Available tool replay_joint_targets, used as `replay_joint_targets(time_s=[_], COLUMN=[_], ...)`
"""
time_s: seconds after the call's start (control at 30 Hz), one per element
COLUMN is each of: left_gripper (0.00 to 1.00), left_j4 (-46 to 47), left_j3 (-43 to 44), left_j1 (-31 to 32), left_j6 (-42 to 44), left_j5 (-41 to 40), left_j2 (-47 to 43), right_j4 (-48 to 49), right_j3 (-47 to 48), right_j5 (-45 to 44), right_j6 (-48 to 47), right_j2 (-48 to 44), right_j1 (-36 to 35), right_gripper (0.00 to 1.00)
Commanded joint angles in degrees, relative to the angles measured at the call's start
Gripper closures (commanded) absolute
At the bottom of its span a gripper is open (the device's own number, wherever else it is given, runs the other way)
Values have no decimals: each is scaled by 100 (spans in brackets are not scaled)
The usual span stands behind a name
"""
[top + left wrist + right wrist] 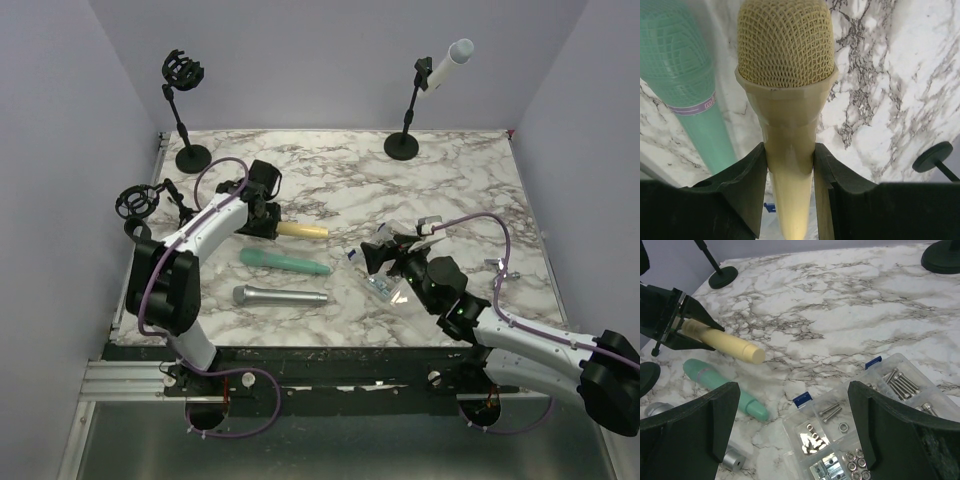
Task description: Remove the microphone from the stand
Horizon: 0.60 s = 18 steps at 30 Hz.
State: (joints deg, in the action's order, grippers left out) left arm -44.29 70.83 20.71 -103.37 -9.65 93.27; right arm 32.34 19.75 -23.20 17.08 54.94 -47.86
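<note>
My left gripper should next move down and back to release the cream microphone by the clear marble (297, 247) (738, 112) below it, beside the green microphone.
A white microphone (447, 64) sits tilted in the clip of the back-right stand (408, 110). My left gripper (264, 218) (790, 160) is shut on a cream microphone (303, 230) (786, 45) (722, 342). It holds the handle just below the mesh head, lying flat and low over the marble. Whether the microphone touches the table I cannot tell. My right gripper (385, 250) (790, 430) is open with nothing between its fingers, above a clear fastener box (385, 288) (865, 440).
A green microphone (285, 263) (722, 390) and a silver one (280, 296) (732, 460) lie in front of the cream one. Empty stands are at the back left (183, 75) and the left edge (138, 200).
</note>
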Motion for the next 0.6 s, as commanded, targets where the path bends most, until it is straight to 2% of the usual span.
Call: replay_joint_targets(time_s=[0.0, 0.2, 0.57], left_gripper=[100, 100, 100], left_j4=[-571, -751, -766], left_j3=[426, 637, 229], left_j1=[82, 131, 153], left_j6=[-497, -517, -544], left_j5=[264, 203, 69], left_j2=[550, 1080, 1048], right_j4=[-8, 5, 28], right_j3=[-87, -68, -72], right_j5=[-208, -201, -194], right_j6=[27, 19, 20], right_j2=[-56, 26, 44], right_j1=[50, 48, 48], right_gripper=[1, 1, 1])
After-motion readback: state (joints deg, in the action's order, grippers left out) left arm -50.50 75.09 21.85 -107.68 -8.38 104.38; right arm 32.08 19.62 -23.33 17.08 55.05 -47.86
